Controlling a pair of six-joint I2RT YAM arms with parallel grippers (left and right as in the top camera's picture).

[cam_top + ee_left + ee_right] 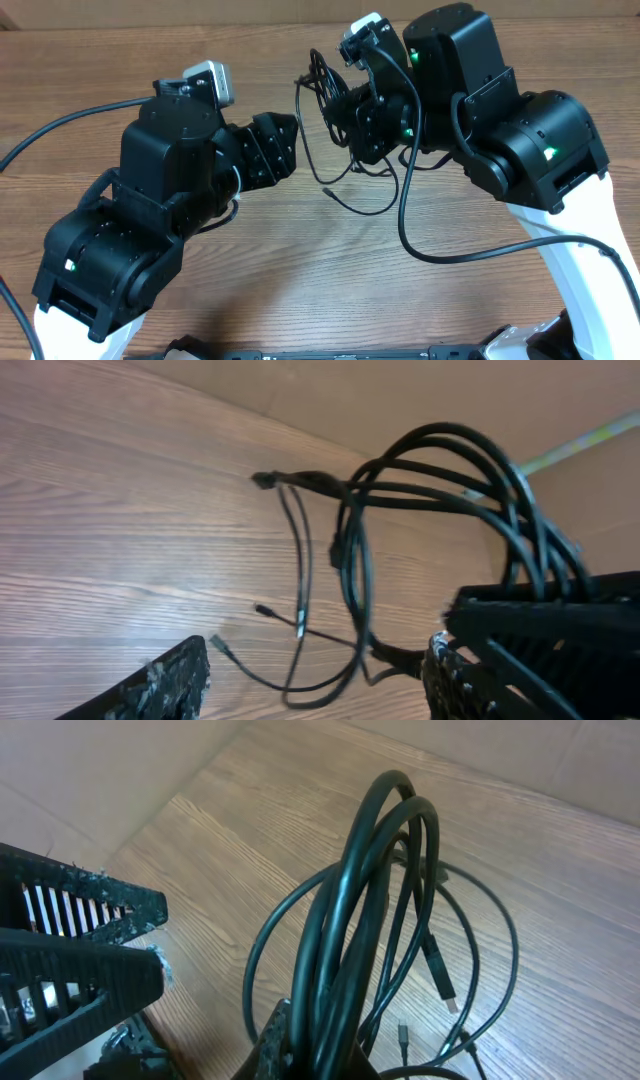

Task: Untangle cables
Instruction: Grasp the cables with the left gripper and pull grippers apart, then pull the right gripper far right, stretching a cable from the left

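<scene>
I should next pull my right gripper to the right in the overhead view, over the bare wood there, and let go of the loops, because both grippers are crowding the bundle.
The cables are a bundle of thin black cords, looped together and lifted off the wooden table. My right gripper is shut on the loops; in the right wrist view the cords rise out of its jaws. Loose strands with small plug ends hang down to the table. My left gripper is open and empty just left of the bundle. In the left wrist view its fingers straddle the low hanging strands without touching them.
Thicker black arm wires trail over the table at the right and at the far left. A cardboard wall stands behind the table. The two arms are close together over the table's back middle.
</scene>
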